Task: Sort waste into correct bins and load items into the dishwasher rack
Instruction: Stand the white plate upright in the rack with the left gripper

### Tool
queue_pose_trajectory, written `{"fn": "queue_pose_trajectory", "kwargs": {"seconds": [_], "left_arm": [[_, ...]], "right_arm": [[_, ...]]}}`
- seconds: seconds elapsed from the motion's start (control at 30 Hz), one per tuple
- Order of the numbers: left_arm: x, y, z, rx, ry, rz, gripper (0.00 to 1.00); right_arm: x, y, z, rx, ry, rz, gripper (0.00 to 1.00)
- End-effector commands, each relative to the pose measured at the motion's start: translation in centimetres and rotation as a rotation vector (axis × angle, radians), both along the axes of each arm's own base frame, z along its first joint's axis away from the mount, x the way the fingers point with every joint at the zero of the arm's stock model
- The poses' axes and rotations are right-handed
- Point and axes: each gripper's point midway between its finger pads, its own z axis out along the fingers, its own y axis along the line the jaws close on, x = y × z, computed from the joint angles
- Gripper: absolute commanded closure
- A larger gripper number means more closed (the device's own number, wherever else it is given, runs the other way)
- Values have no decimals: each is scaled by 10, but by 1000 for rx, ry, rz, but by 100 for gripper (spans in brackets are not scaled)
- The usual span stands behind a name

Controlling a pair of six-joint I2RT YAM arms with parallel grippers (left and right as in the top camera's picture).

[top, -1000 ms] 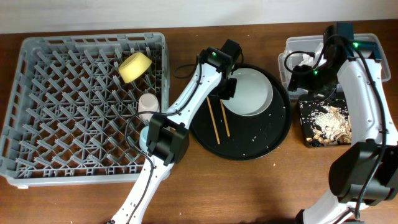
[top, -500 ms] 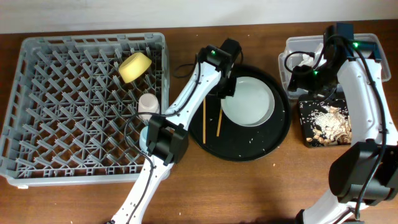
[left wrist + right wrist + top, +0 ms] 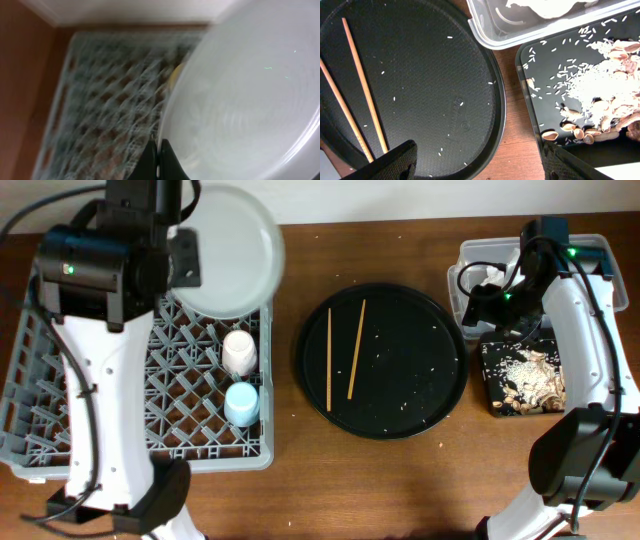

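The dishwasher rack's wires beside the pink cup are bare, so my left gripper needs to tilt, move down toward them and let go of the white plate's rim.
My left gripper is shut on the rim of the white plate and holds it high over the back of the dishwasher rack. The left wrist view shows the jaws pinching the plate, with a yellow patch behind its edge. A pink cup and a light-blue cup stand in the rack. Two chopsticks lie on the round black tray. My right gripper is open and empty, between the round tray and the bins.
The clear tub at the back right holds white napkins. In front of it the black rectangular tray holds rice and nut shells. Rice grains dot the round tray. My raised left arm hides much of the rack in the overhead view.
My left arm has lifted the plate off the round tray and carried it left, high over the rack. The chopsticks have shifted on the round tray. The right arm has not moved.
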Motion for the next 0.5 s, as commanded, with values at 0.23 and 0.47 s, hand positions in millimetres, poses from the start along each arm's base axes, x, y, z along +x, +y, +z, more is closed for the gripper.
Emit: {"fn": "queue_pose_trajectory", "kwargs": {"seconds": [0.23, 0.47], "left_arm": [[-17, 107, -121, 558, 135, 485, 100], [-9, 87, -118, 605, 79, 446, 99]], "right_arm": [[5, -1, 4, -11, -26, 9, 19], [5, -1, 4, -11, -25, 9, 19]]}}
